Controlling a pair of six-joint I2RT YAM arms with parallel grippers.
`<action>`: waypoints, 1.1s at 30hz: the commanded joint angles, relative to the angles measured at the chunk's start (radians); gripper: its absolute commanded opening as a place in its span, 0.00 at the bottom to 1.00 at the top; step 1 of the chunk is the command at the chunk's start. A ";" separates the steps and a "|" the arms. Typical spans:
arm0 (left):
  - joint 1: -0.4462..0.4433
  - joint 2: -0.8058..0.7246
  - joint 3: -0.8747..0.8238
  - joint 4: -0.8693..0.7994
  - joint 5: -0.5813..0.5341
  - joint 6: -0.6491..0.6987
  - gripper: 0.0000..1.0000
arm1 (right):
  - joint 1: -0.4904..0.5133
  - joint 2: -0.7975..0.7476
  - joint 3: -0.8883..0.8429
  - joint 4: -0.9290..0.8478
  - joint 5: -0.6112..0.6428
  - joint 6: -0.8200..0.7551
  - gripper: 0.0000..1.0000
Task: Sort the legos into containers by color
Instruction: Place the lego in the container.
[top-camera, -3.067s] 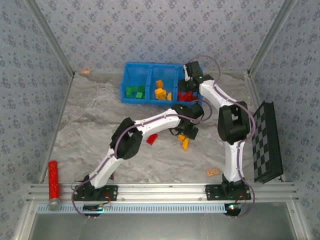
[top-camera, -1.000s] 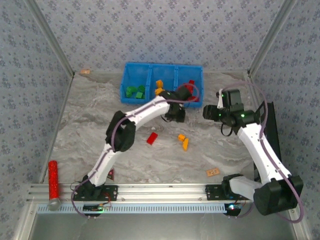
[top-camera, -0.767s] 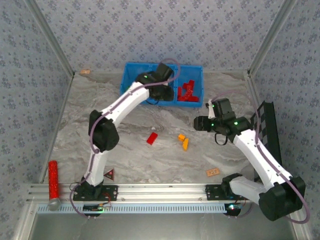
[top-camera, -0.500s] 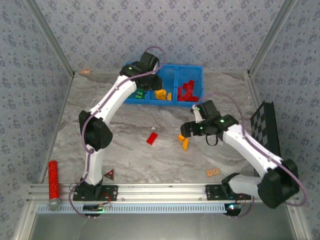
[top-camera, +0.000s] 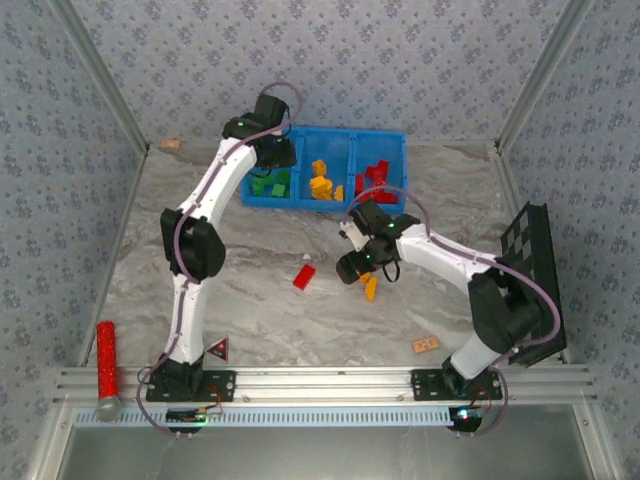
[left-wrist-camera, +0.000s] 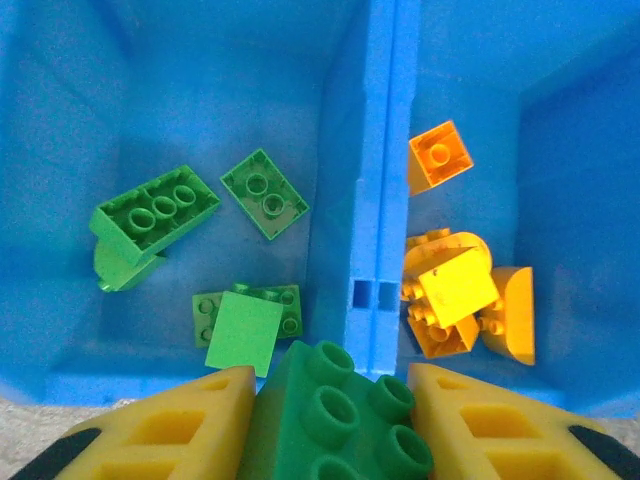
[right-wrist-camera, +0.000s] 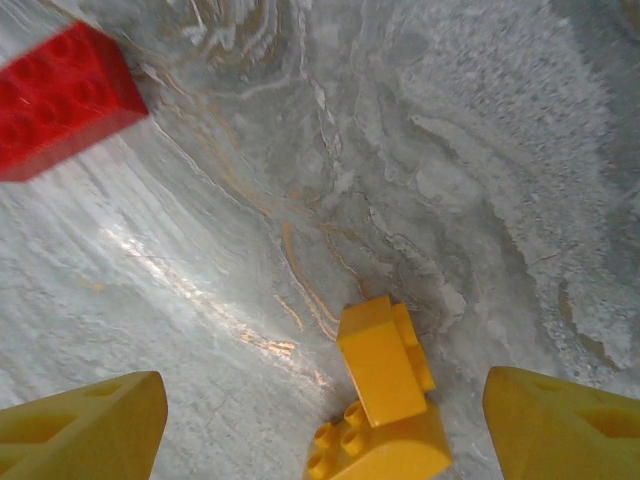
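Observation:
My left gripper will next move down and away from the blue bin's divider (left-wrist-camera: 375, 180), toward the bottom of the container with the loose green legos, and release the green lego among its own color.
My left gripper (left-wrist-camera: 330, 435) is shut on a green lego (left-wrist-camera: 335, 415) and hangs over the blue bin's (top-camera: 250, 190) left container, close to the divider (left-wrist-camera: 375, 180). Loose green legos (left-wrist-camera: 155, 210) lie on that container's floor. Yellow-orange legos (left-wrist-camera: 455, 295) fill the middle container, and red ones (top-camera: 375, 180) the right one. My right gripper (right-wrist-camera: 320, 440) is open low over the table, its fingers either side of two yellow-orange legos (right-wrist-camera: 385, 385) lying together. A red lego (right-wrist-camera: 60, 100) lies to their left on the table (top-camera: 304, 277).
A tan tile (top-camera: 426, 345) lies near the right arm's base and a red-and-black triangle (top-camera: 218, 348) by the left base. A red cylinder (top-camera: 106, 358) rests at the near left. A checkerboard (top-camera: 533, 280) leans on the right wall.
The left arm swung leftwards across the bin with the green lego, from the yellow-orange legos on the table to the left container. The right arm came down and left to the yellow-orange legos, jaws opening.

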 joint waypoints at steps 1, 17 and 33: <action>0.009 0.042 0.058 -0.058 0.008 0.012 0.27 | 0.015 0.034 0.041 -0.035 0.042 -0.051 0.83; 0.045 0.155 0.054 -0.057 0.047 -0.034 0.28 | 0.028 0.114 0.056 -0.064 0.101 -0.073 0.79; 0.048 0.162 0.064 -0.056 0.044 -0.041 0.60 | 0.016 0.140 0.030 -0.068 0.096 -0.062 0.77</action>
